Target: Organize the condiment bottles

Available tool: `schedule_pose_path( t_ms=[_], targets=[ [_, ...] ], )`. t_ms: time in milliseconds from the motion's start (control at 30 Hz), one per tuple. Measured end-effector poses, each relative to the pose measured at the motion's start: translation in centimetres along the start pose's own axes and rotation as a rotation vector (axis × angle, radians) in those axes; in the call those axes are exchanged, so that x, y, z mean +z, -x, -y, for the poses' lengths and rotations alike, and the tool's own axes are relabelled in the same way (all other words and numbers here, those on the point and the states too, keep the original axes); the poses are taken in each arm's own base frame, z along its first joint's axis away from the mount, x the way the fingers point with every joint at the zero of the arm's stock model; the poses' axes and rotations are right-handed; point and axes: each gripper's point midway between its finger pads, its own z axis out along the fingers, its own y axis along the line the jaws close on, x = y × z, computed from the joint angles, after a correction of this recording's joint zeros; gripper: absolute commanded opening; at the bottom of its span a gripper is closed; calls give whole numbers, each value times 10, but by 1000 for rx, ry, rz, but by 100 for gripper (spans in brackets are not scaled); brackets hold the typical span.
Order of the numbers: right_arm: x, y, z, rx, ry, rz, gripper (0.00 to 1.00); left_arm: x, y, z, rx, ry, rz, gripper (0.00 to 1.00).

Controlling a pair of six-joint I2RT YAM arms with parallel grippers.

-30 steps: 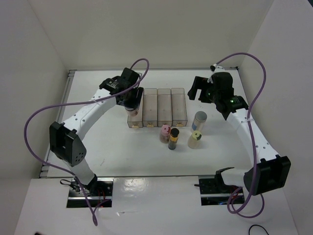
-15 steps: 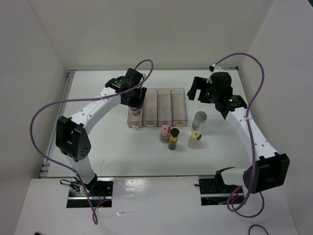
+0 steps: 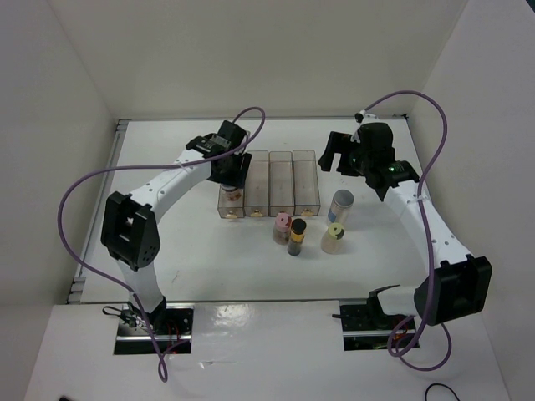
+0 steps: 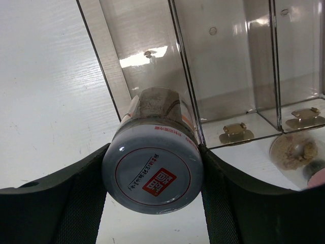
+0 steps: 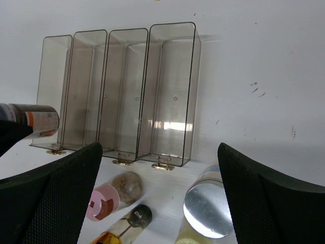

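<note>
My left gripper lowers toward the near end of the tray's end slot [image 3: 231, 205] next and releases the jar, since the jar still hangs above the end slot's bottom.
My left gripper [image 3: 231, 174] is shut on the jar with the white lid [image 4: 152, 170]. It holds the jar tilted at the near end of the leftmost slot of the clear tray [image 3: 305, 180]. That jar also shows in the right wrist view [image 5: 35, 121]. My right gripper [image 3: 338, 150] is open and empty, above the table just to the right of the tray. In front of the tray stand the pink-lid jar [image 3: 282, 222], the jar with a black cap and a gold band [image 3: 297, 236], the pale jar with a yellow-green lid [image 3: 333, 237] and the taller grey-lid jar [image 3: 342, 203].
The tray's other three slots [image 5: 172, 76] hold nothing. White walls close the table in at the back and on both sides. Purple cables loop above both arms.
My left gripper has moved right and toward the tray's leftmost slot with the jar in it. The right arm has barely moved.
</note>
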Motion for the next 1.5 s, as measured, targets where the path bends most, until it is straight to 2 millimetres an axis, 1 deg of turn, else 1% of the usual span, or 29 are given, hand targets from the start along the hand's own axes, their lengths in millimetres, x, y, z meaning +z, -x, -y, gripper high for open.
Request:
schedule_pose_path(
  t_ms=[200,300,400,667,767,867,967,1033,1267,1300,1400,1433,1500],
  targets=[
    [2,-2,0,0,1,-9,98,7,-9,-2,3,7,-26,22],
    [2,-2,0,0,2,-9,98,11,-11,-1,3,9,-35,25],
    [2,-2,0,-1,2,-9,98,16,-15,-1,3,10,-42,25],
    [4,-3,0,-8,4,-14,98,28,-21,-1,6,15,-63,29],
    [4,-3,0,-8,4,-15,98,29,-22,-1,6,15,-65,32],
    [4,-3,0,-8,4,-15,98,30,-22,-1,7,16,-67,39],
    [4,-3,0,-10,4,-15,98,31,-23,-1,7,16,-68,41],
    [4,-3,0,-10,4,-15,98,31,-23,-1,7,16,-68,45],
    [6,-5,0,-10,5,-21,98,36,-27,-1,9,19,-81,47],
    [6,-5,0,-10,5,-22,98,37,-28,-1,9,20,-83,50],
    [6,-6,0,-10,6,-24,98,40,-30,-1,11,22,-92,53],
    [7,-6,0,-10,7,-25,98,41,-31,-1,11,23,-95,59],
    [7,-6,0,-10,8,-25,98,43,-32,-1,12,24,-101,62]
  ],
)
